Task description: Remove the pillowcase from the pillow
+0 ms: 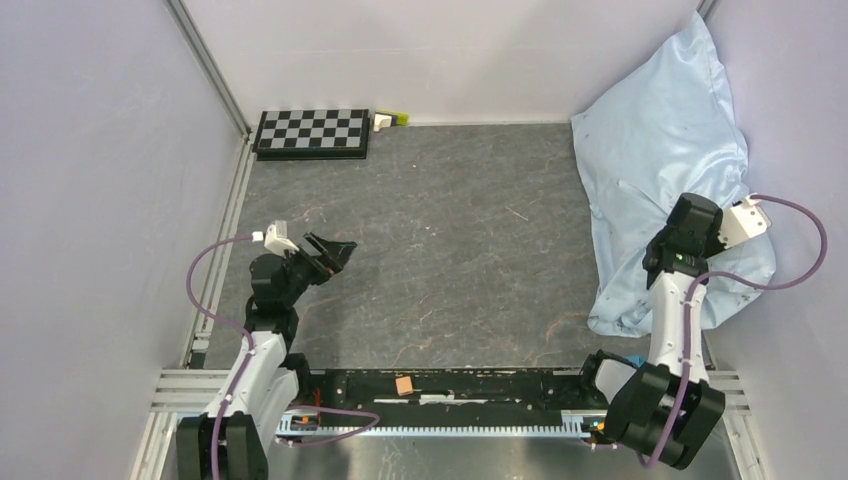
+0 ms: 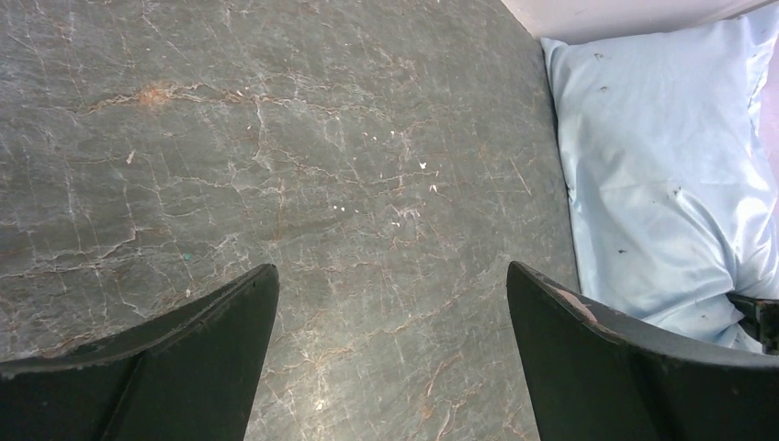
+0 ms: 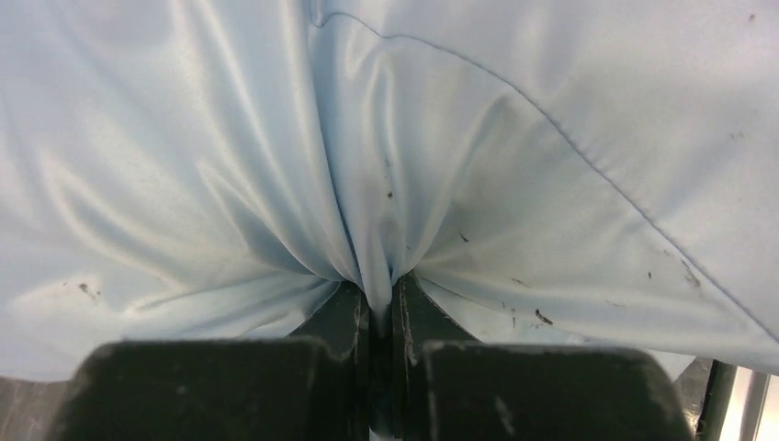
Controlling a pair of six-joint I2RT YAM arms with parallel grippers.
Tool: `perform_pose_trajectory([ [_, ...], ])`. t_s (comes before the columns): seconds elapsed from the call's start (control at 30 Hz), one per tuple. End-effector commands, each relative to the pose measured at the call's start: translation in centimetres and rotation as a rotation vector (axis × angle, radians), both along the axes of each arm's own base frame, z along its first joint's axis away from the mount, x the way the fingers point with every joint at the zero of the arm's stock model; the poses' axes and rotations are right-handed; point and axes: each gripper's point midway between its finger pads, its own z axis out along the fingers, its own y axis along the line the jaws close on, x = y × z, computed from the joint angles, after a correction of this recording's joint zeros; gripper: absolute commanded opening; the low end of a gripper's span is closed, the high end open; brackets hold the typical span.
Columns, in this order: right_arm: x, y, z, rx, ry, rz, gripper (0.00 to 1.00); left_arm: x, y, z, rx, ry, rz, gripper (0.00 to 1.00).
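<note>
My right gripper is going to lift the fold of the pillowcase, carry it to the left in the top view and let it go, because the bare tabletop is on that side.
The pale blue pillowcase [image 1: 662, 160] lies bulging against the right wall, its top corner leaning up into the back right corner. The pillow is hidden inside it. My right gripper [image 3: 380, 292] is shut on a pinched fold of the pillowcase [image 3: 386, 184], and creases fan out from the pinch. In the top view the right gripper [image 1: 690, 232] sits over the lower part of the cloth. My left gripper [image 1: 335, 254] hovers open above the bare tabletop at the left, far from the cloth; its fingers [image 2: 230, 322] frame only table, with the pillowcase [image 2: 661, 175] at the right.
A black-and-white checkerboard [image 1: 312, 133] lies at the back left by the wall, with a small white and green item [image 1: 391, 120] beside it. White walls close in the table [image 1: 450, 240] on three sides. A rail [image 1: 450, 385] runs along the near edge.
</note>
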Motion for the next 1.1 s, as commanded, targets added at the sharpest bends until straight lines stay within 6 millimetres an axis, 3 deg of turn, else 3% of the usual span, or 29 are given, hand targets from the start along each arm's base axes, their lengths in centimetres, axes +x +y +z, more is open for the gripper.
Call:
perform_pose_trajectory([
  [0.0,0.3,1.1,1.2,0.010,0.007,0.100,0.00,0.0,-0.4,0.8,-0.015,-0.035,-0.023,1.00],
  [0.1,1.5,3.8,7.7,-0.100,-0.058,0.223,0.00,0.0,-0.4,0.9,-0.016,-0.037,-0.023,1.00],
  [0.2,2.8,9.1,15.5,-0.234,-0.214,0.412,0.00,0.0,-0.4,0.9,-0.018,-0.038,-0.024,1.00],
  [0.37,4.7,17.0,26.2,-0.245,-0.476,0.817,0.00,0.0,-0.4,0.8,-0.014,-0.038,-0.022,1.00],
  [0.47,4.8,26.4,32.1,-0.161,-0.730,1.309,0.00,0.0,-0.4,0.9,-0.014,-0.039,-0.021,1.00],
  [0.57,1.3,35.2,35.7,0.062,-1.014,1.747,0.00,0.0,-0.3,0.9,-0.013,-0.041,-0.019,1.00],
  [0.63,-0.9,38.8,36.7,0.118,-1.091,1.889,0.00,0.0,-0.4,0.9,-0.013,-0.042,-0.019,1.00],
  [0.9,-5.8,49.1,35.9,0.264,-1.074,2.240,0.00,-0.1,-0.2,1.2,-0.004,-0.059,-0.015,1.00],
  [0.97,-5.3,49.6,35.3,0.269,-1.052,2.243,0.00,-0.1,-0.1,1.4,0.008,-0.062,-0.009,1.00],
  [1.07,0.1,47.9,31.5,0.134,-0.869,1.979,0.00,-0.5,0.4,2.2,0.034,-0.090,0.014,1.00],
])
